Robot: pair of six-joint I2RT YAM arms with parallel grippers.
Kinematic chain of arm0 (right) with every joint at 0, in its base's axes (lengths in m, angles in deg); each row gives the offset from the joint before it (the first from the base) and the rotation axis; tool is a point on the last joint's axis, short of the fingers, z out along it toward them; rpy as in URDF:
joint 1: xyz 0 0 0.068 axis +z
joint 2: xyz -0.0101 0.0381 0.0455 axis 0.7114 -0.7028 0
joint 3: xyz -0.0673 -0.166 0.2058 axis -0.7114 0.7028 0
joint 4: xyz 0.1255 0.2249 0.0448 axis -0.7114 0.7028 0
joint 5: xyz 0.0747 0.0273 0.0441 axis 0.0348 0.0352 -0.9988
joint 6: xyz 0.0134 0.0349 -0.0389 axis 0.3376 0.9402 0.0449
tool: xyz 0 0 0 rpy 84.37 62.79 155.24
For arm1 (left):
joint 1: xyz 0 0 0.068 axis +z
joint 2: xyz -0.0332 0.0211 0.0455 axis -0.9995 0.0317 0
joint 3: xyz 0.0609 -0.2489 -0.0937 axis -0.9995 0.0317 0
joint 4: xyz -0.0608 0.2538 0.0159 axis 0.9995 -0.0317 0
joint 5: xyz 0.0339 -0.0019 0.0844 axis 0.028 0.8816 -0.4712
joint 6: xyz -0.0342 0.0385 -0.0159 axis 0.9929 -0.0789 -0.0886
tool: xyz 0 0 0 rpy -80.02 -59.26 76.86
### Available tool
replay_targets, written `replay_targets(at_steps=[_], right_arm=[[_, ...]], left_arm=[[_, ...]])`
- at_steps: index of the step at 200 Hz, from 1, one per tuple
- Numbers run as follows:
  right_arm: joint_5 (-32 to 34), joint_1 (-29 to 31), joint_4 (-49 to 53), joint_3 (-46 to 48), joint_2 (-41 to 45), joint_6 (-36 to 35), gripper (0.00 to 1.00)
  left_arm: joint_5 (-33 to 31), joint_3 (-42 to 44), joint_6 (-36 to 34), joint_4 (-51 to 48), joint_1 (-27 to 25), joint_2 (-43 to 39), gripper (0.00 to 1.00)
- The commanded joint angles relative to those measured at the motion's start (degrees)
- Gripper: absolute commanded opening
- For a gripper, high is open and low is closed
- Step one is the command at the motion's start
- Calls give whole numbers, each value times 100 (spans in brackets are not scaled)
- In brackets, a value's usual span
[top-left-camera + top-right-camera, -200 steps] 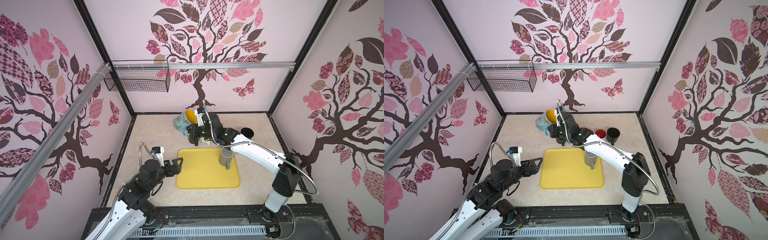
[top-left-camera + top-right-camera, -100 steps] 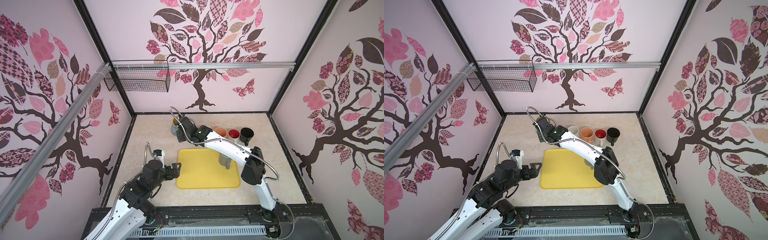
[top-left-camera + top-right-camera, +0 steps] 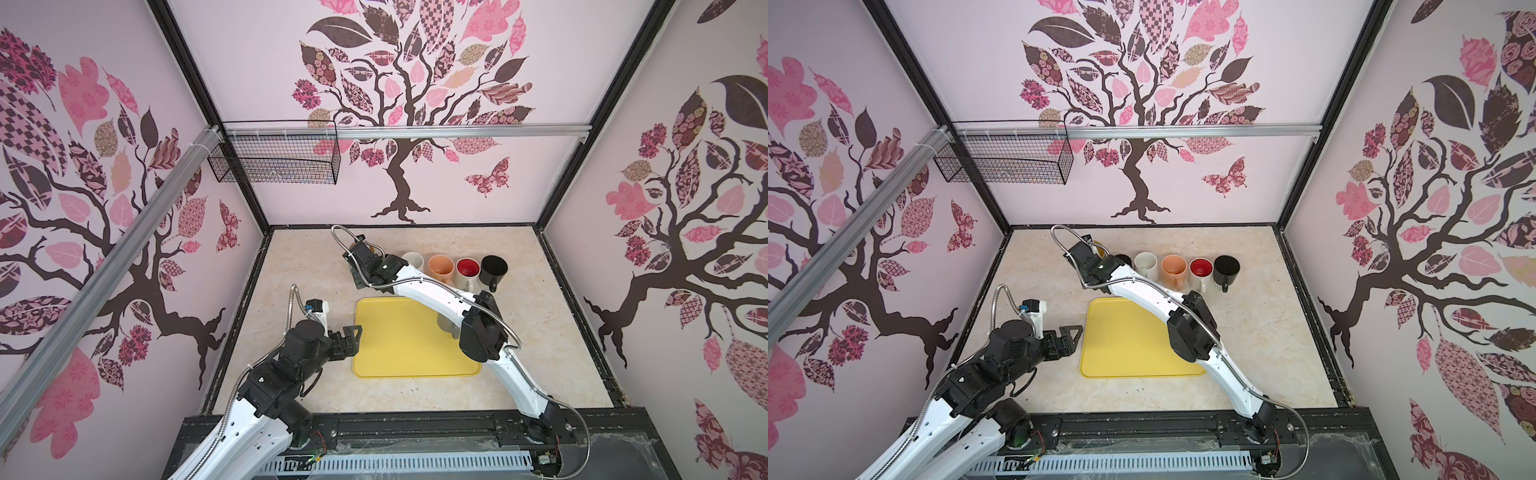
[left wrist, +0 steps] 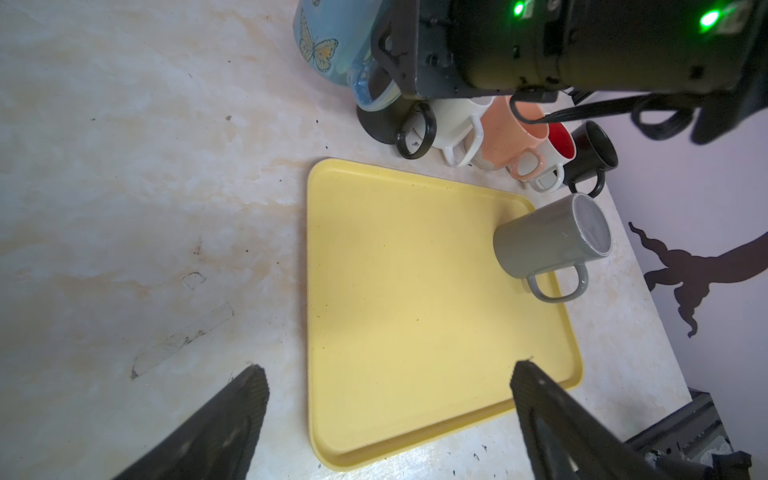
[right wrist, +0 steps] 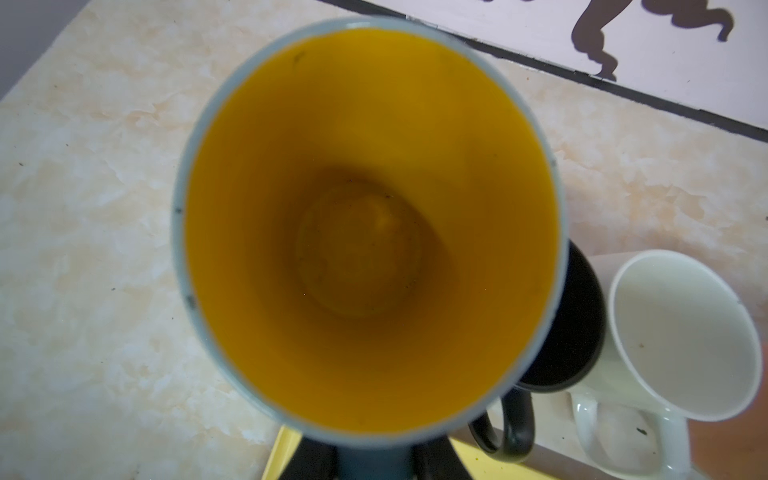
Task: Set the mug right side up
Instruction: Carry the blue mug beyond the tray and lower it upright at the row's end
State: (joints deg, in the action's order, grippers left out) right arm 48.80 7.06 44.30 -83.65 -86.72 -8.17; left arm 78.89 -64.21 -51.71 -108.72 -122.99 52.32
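Note:
My right gripper will next lower the butterfly mug [image 4: 320,45] onto the tabletop beside the neighboring black mug and release the butterfly mug's handle, as its yellow inside already faces up.
A blue butterfly mug [image 4: 320,45] with a yellow inside [image 5: 365,224] stands mouth up at the left end of the mug row. My right gripper [image 5: 376,461] is shut on its handle and hides most of it in both top views [image 3: 376,249] [image 3: 1098,246]. Whether its base touches the table I cannot tell. A grey mug [image 4: 548,241] sits upside down on the yellow tray [image 4: 395,291], partly behind the right arm in a top view [image 3: 446,324]. My left gripper [image 4: 386,374] [image 3: 353,338] hangs open and empty over the tray's left edge.
A row of upright mugs lines the back: black [image 5: 577,324], white [image 3: 1146,264], orange [image 3: 1174,266], red [image 3: 1200,268], black [image 3: 1226,268]. The right arm [image 3: 436,299] stretches across the tray's far corner. A wire basket [image 3: 274,162] hangs on the back wall.
The right arm has lowered the blue mug at the row's left end; the mug went from tilted to mouth up. The left gripper drew back slightly.

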Motion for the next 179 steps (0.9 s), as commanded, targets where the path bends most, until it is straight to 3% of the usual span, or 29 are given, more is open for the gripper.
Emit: replay_targets(at_steps=[1, 148, 179], right_arm=[[187, -20, -348, -485, -165, 25, 0], [178, -159, -289, -480, -614, 263, 0], [181, -156, -228, -426, -511, 312, 18]], left_arm=[[-38, -213, -41, 58, -13, 42, 94], [-32, -192, -4, 12, -9, -110, 94], [-36, -197, 10, -10, -10, -184, 94]])
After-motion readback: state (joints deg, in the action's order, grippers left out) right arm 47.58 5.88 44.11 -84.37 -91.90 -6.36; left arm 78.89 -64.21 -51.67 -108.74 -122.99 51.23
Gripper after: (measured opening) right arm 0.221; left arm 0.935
